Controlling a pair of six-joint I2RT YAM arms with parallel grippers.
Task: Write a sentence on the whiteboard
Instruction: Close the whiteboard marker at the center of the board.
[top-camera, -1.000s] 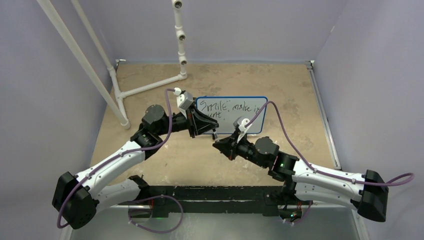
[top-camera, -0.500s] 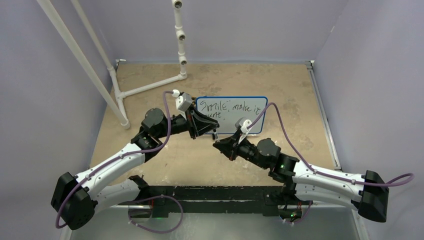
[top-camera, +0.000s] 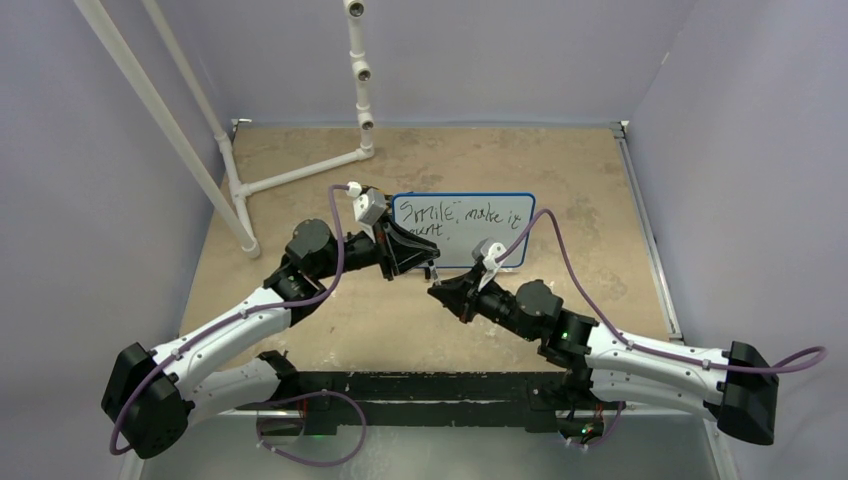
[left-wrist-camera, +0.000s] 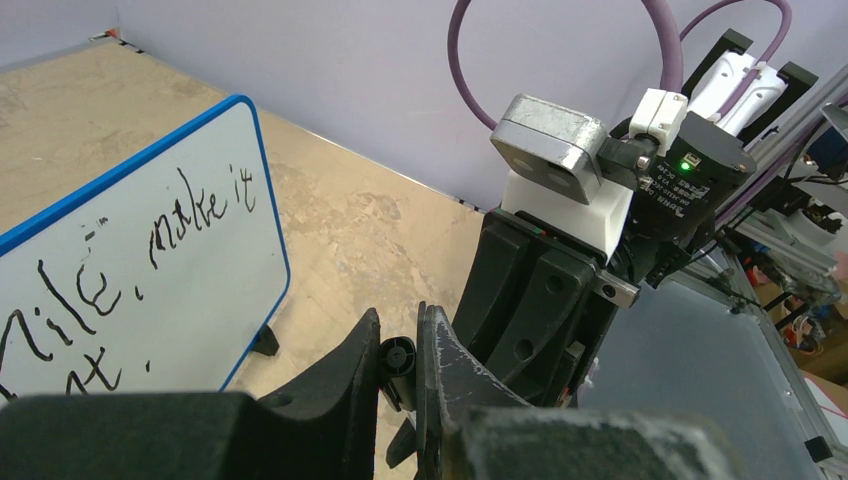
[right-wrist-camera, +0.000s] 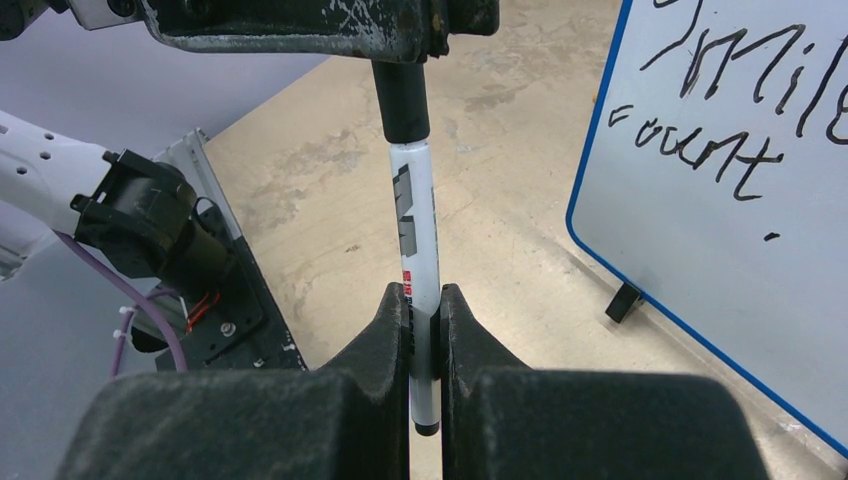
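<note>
The sentence is written, so my right gripper will move down next and let go of the capped marker on the bare tabletop below it, in front of the whiteboard.
The whiteboard (top-camera: 492, 246) stands upright on the table on small black feet, blue-framed, bearing the sentence (top-camera: 460, 214) in two black handwritten lines. Just in front of its lower left corner my two grippers meet. My right gripper (right-wrist-camera: 422, 290) is shut on the white barrel of a marker (right-wrist-camera: 413, 220). The marker's black cap (right-wrist-camera: 402, 100) sits on the barrel's far end, with my left gripper (left-wrist-camera: 398, 312) shut on that cap (left-wrist-camera: 398, 358). From the top camera the left gripper (top-camera: 430, 268) is directly above the right gripper (top-camera: 436, 290). The whiteboard (right-wrist-camera: 700, 240) lies to the marker's right.
A white pipe frame (top-camera: 300, 172) stands at the back left of the tan table (top-camera: 580, 190). A metal rail (top-camera: 645, 230) runs along the right edge. Purple walls close in on three sides. The dark base plate (top-camera: 420, 385) lies at the near edge.
Both arms have barely moved. The grippers stay joined at the marker, both shut.
</note>
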